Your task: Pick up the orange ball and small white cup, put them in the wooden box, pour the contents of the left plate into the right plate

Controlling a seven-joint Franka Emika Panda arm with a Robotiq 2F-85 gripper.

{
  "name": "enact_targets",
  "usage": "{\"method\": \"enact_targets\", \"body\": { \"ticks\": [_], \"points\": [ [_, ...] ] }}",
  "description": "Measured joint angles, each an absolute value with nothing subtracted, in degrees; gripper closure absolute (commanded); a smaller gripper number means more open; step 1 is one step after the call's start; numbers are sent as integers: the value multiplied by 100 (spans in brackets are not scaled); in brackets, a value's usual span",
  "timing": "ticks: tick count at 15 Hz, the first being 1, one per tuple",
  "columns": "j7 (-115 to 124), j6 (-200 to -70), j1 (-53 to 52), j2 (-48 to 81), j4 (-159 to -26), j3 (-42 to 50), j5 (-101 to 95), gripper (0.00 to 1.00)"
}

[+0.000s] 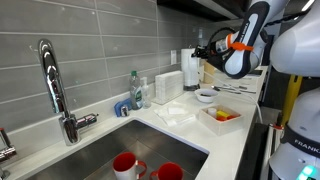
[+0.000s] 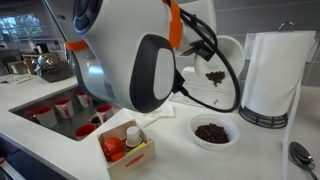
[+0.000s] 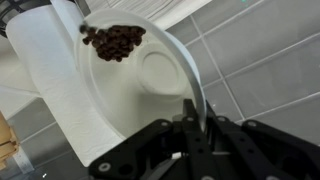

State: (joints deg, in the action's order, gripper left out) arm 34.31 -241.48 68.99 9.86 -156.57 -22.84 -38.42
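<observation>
Next, my gripper descends to the bare counter (image 2: 175, 116) beside the lower bowl, turning the held bowl level, and releases its rim, since the counter below has room.
My gripper (image 3: 193, 112) is shut on the rim of a white bowl (image 3: 160, 75) and holds it tilted in the air. Dark brown pieces (image 3: 113, 42) are gathered at the bowl's edge. In an exterior view the held bowl (image 2: 222, 62) hangs above a round white bowl (image 2: 214, 131) that also holds dark brown pieces. The wooden box (image 2: 126, 152) stands on the counter in front, with the orange ball (image 2: 113, 148) and the small white cup (image 2: 133, 135) inside it. The box (image 1: 222, 116) and the lower bowl (image 1: 206, 95) also show in an exterior view, below my gripper (image 1: 203, 50).
A paper towel roll (image 2: 270, 75) stands close to the held bowl. A sink with red cups (image 1: 128, 165) lies beside the counter, with a faucet (image 1: 55, 85) and a soap bottle (image 1: 136, 90) behind it. A spoon (image 2: 303, 153) lies at the counter edge.
</observation>
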Motion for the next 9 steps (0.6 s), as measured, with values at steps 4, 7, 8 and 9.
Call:
{"method": "enact_targets", "body": {
  "ticks": [4,7,8,9],
  "points": [
    [3155,-24147,6855,1140,-15749,-2158,-3839,100],
    [3006,-24089,5986,1281,-15750,-1211,-3717,100],
    [2960,-24048,5720,1316,-15749,-981,-3603,100],
    [2921,-23996,5477,1339,-15749,-782,-3497,100]
  ]
}}
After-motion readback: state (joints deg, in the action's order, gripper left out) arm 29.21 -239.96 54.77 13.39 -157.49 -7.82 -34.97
